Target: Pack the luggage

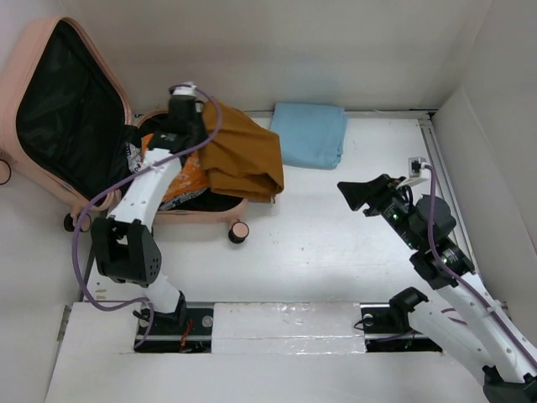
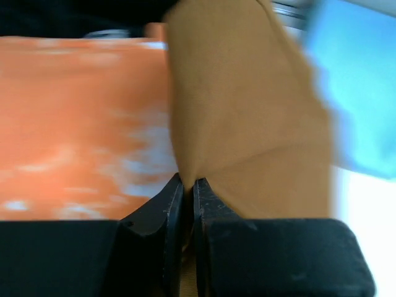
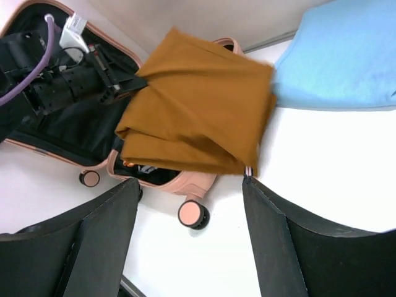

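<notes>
The brown garment still hangs draped over the luggage rim (image 3: 201,183), so my left gripper will next go left in the top view, over the orange item, and release.
The salmon-pink luggage (image 1: 33,50) lies open at the far left, its lid raised and black lining showing. An orange patterned item (image 1: 183,183) lies in its base. A mustard-brown folded garment (image 1: 243,155) drapes over the luggage's right rim, partly out above the table. My left gripper (image 1: 201,126) is shut on the garment's left edge; its wrist view shows the jaws (image 2: 187,183) pinching brown cloth (image 2: 247,105) above the orange item (image 2: 74,124). My right gripper (image 1: 365,195) is open and empty over the table to the right, facing the garment (image 3: 198,117) and the luggage rim (image 3: 201,183).
A folded light-blue cloth (image 1: 310,134) lies at the back, touching the brown garment; it also shows in the right wrist view (image 3: 346,55). A caster wheel (image 1: 239,232) sticks out at the luggage's front. White walls enclose the table at the back and right.
</notes>
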### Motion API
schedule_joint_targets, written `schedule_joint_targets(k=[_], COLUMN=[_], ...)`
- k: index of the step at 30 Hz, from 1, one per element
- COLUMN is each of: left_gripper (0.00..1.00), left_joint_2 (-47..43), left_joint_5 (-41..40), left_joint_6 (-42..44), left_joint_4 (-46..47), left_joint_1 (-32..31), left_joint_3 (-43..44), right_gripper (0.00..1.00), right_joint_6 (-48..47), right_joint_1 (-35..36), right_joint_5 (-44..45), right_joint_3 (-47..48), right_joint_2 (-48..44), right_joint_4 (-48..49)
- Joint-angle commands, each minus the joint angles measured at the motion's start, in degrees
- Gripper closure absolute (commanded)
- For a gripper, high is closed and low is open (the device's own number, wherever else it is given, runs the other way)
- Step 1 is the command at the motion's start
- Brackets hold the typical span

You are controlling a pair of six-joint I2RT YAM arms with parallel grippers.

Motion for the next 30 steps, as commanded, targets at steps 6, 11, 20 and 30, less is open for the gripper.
schedule_joint_targets(k=[6,11,20,30], left_gripper=[1.00,1.00,0.87,0.47], left_joint_2=[0.7,2.5,-0.8,3.3], left_joint_5=[14.3,4.1,14.2,31.9], left_joint_6=[-1.5,-5.3,-7.5,-1.7], left_joint_4=[8.6,8.6,10.7,10.5], left_joint_1=[26.5,28.2,27.6,24.1], left_joint_3=[-6.4,-9.9,-12.1,-10.3], right_gripper=[0.27,0.27,0.18,0.18], right_joint_6=[-0.2,-0.2,-0.8,-1.5], right_joint_1=[0.6,0.6,0.6,2.9], right_joint_5=[-1.5,-1.5,-3.0,-7.2], right_joint_3=[-3.0,-3.6,-4.3,-3.7], right_joint_2=[-1.2,-1.2,7.5,10.9], right_joint_4=[3.7,3.7,4.7,8.2])
